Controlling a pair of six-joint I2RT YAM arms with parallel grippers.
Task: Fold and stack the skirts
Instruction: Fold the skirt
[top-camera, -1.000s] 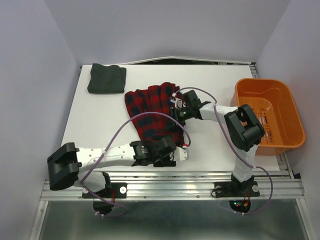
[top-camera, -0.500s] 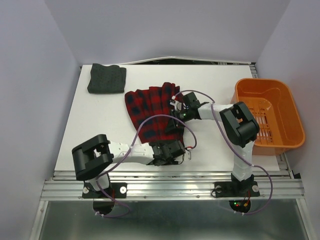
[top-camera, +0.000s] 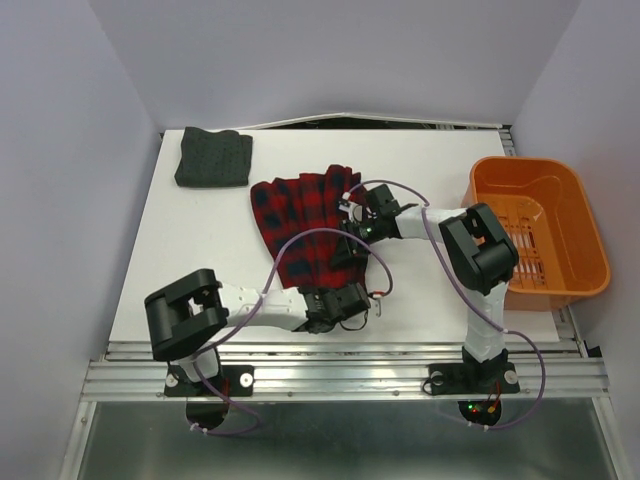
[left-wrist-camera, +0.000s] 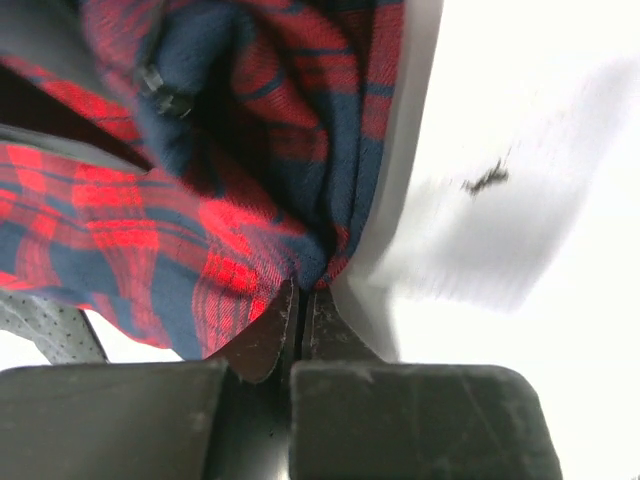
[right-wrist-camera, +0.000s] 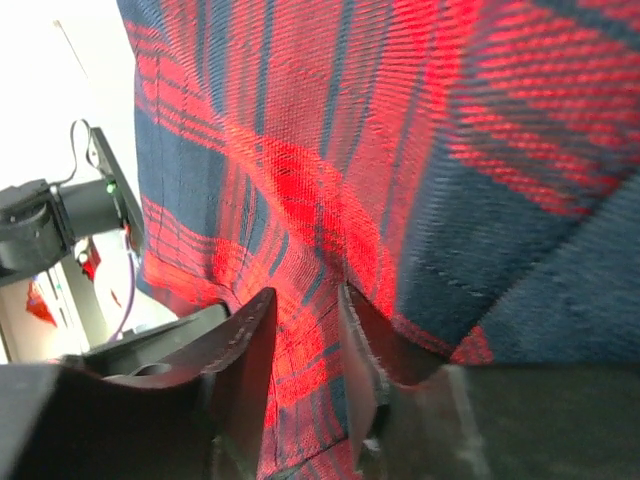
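Observation:
My left gripper carries the pinched hem up and outward over the middle of the plaid skirt (top-camera: 300, 215) next, then lowers and releases, since that lies outward of my gripper.
The red-and-black plaid skirt (top-camera: 300, 215) lies spread on the middle of the white table (top-camera: 190, 260). My left gripper (top-camera: 342, 300) is at the skirt's near hem. Its jaws are pressed together on the edge of the plaid cloth (left-wrist-camera: 150, 200), as the left gripper (left-wrist-camera: 303, 295) shows in the left wrist view. My right gripper (top-camera: 358, 222) sits on the skirt's right edge. In the right wrist view a ridge of plaid cloth (right-wrist-camera: 350, 130) fills the gap of the right gripper (right-wrist-camera: 305, 295). The dark grey skirt (top-camera: 212, 158) lies folded at the far left corner.
An orange plastic basket (top-camera: 590, 250) stands at the table's right edge, partly over it. The left arm lies along the near edge of the table. Purple cables loop over the plaid skirt from both arms.
My left arm has swung right along the near edge to the plaid skirt's hem, and its jaws have closed on the cloth. The right gripper has shifted slightly on the skirt's right edge.

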